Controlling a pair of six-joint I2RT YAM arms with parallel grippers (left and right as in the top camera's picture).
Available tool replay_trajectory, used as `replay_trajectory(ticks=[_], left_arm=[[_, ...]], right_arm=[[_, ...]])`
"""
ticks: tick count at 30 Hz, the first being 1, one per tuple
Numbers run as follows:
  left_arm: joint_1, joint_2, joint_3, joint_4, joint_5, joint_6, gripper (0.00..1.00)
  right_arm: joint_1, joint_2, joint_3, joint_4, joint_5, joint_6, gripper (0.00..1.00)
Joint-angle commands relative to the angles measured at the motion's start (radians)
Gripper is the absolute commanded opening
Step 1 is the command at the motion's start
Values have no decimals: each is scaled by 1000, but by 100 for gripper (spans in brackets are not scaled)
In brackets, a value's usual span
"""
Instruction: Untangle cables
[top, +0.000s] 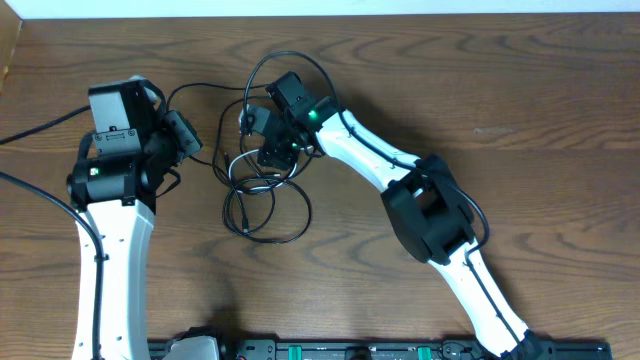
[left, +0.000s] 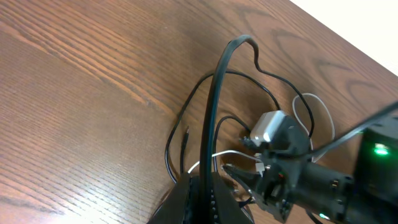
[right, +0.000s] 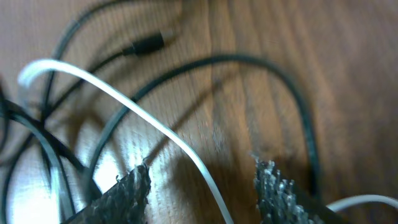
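Next, my left gripper moves slightly toward the loops and releases the black cable beside the tangle (top: 202, 155) (left: 204, 188), since its gripped length is drawn out from the pile.
Several thin black cables (top: 268, 205) lie in loose overlapping loops in the middle of the table. My left gripper (top: 186, 135) is to the left of the tangle. In the left wrist view it (left: 211, 196) is shut on one black cable (left: 214, 99), which arches up and away from the fingers. My right gripper (top: 275, 155) hangs over the top of the tangle. In the right wrist view it (right: 203, 166) is open, and the white cable (right: 155, 124) runs between the fingers without being gripped. A black cable (right: 273, 68) and a small black plug (right: 146, 45) lie on the wood beyond.
The wooden table (top: 520, 100) stretches to the right and front of the tangle. The right arm (top: 430, 210) crosses the table diagonally from the front right. A thick black arm wire (top: 40, 125) runs off the left edge. The right gripper also shows in the left wrist view (left: 239, 174).
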Motion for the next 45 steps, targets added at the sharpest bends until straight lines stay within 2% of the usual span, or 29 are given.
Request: replay_trajectory(ticks=[1, 2, 3, 4, 5, 8, 11, 14, 17, 18, 19, 22, 23, 26, 27, 28, 29, 31, 33, 36, 39, 42, 45], left_arm=[[5, -2, 0, -5, 5, 13, 7], [5, -2, 0, -6, 5, 14, 8], [5, -2, 0, -6, 5, 13, 8], [5, -2, 0, -6, 5, 13, 8], [5, -2, 0, -6, 5, 13, 7], [5, 0, 0, -6, 5, 13, 8], [5, 6, 0, -23, 6, 13, 7], [2, 16, -1, -63, 9, 13, 7], [2, 22, -3, -111, 55, 13, 8], [1, 24, -3, -126, 59, 13, 13], [0, 24, -3, -134, 60, 13, 15], [0, 25, -5, -159, 61, 13, 31], [0, 25, -7, -159, 62, 13, 38], [0, 26, -26, -158, 61, 13, 46], [0, 28, -32, -158, 61, 13, 49], [0, 33, -35, -160, 61, 13, 53], [0, 48, -35, -164, 62, 13, 62], [0, 60, -35, -182, 89, 53, 67], [-18, 71, -35, -192, 144, 159, 67], [-78, 157, -38, -173, 159, 212, 67], [-152, 330, -38, -83, 166, 322, 67], [-161, 452, -38, -13, 174, 423, 77], [-160, 500, -38, 52, 181, 508, 78]], right_arm=[[10, 45, 4, 27, 0, -20, 37], [10, 48, 4, 28, 0, -19, 34], [10, 48, 4, 32, 4, 5, 23], [10, 46, 4, 46, 7, 46, 5], [9, 40, 4, 58, 6, 98, 1], [3, -31, 7, 18, 7, 245, 1], [-17, -267, 7, -168, 7, 278, 1], [-34, -475, 7, -278, 0, 359, 1], [-42, -611, 7, -344, -1, 373, 1], [-49, -670, 7, -364, -1, 392, 1], [-55, -694, 7, -369, -2, 399, 1], [-97, -816, 7, -381, -2, 444, 1], [-110, -834, 7, -387, -2, 448, 1], [-148, -836, 6, -449, 0, 488, 1], [-152, -821, 6, -472, 0, 489, 12], [-153, -794, 6, -492, 4, 494, 31], [-152, -766, 6, -506, 14, 510, 42], [-153, -692, 6, -534, 14, 529, 52], [-155, -637, 6, -547, 14, 529, 53], [-181, -608, 6, -545, 18, 529, 55], [-235, -607, 6, -556, 18, 528, 56], [-251, -607, 6, -582, 18, 489, 56], [-251, -607, 6, -591, 18, 476, 57]])
